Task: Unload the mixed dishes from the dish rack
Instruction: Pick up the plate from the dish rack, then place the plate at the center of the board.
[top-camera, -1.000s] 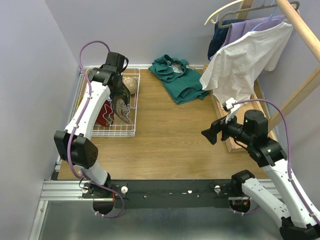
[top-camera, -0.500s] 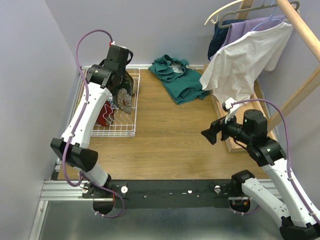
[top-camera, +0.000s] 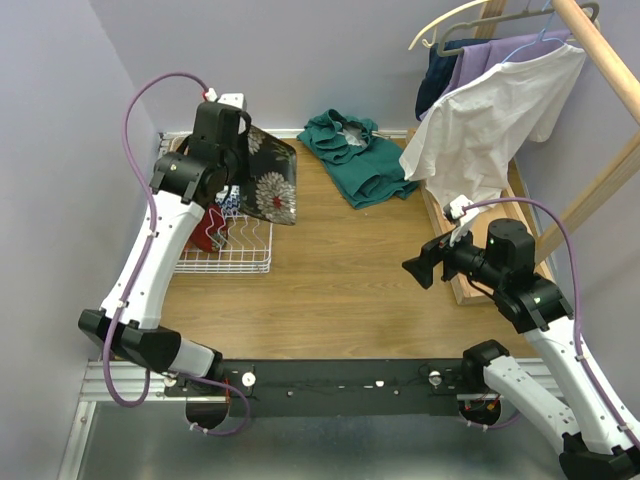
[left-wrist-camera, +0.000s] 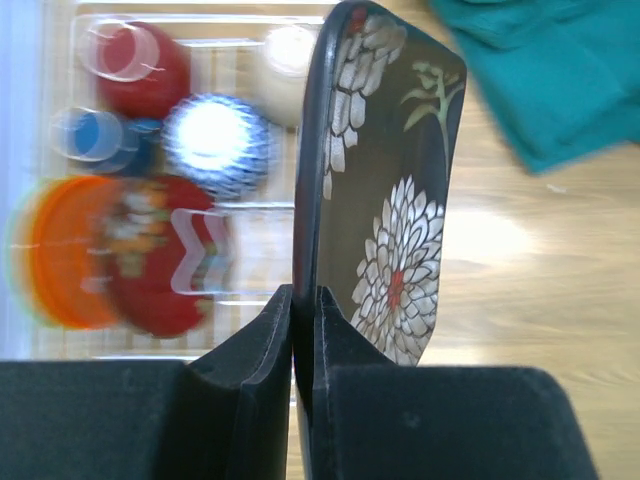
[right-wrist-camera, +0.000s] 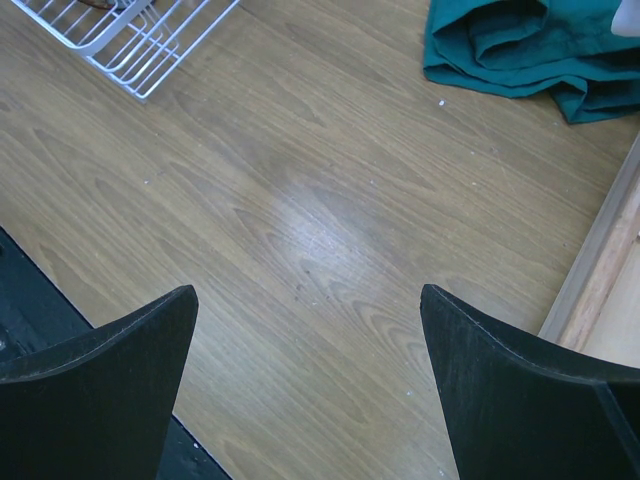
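Observation:
The plate in my left gripper will next go off the rack toward the wooden tray, down onto bare wood (top-camera: 342, 242) (left-wrist-camera: 527, 275) with room beside the green cloth.
My left gripper (top-camera: 243, 168) (left-wrist-camera: 305, 300) is shut on the edge of the black square floral plate (top-camera: 273, 184) (left-wrist-camera: 395, 190). It holds the plate in the air over the right side of the white wire dish rack (top-camera: 236, 261) (left-wrist-camera: 205, 17). In the rack below lie a red cup (left-wrist-camera: 135, 68), a dark-blue mug (left-wrist-camera: 95, 138), a blue-white bowl (left-wrist-camera: 215, 145), a beige bowl (left-wrist-camera: 285, 62), an orange plate (left-wrist-camera: 58, 250) and a red-patterned bowl (left-wrist-camera: 160, 265), all blurred. My right gripper (top-camera: 417, 270) (right-wrist-camera: 310, 320) hangs open above bare wood at the right.
A green cloth (top-camera: 355, 157) (right-wrist-camera: 530, 45) lies bunched at the back middle of the table. A long wooden tray (top-camera: 472, 283) runs along the right side under a hanging white shirt (top-camera: 485, 115). A wall stands close to the rack's left side.
The left arm has lifted the floral plate up out of the rack and swung it right, so its patterned face shows from above. The right arm has not moved.

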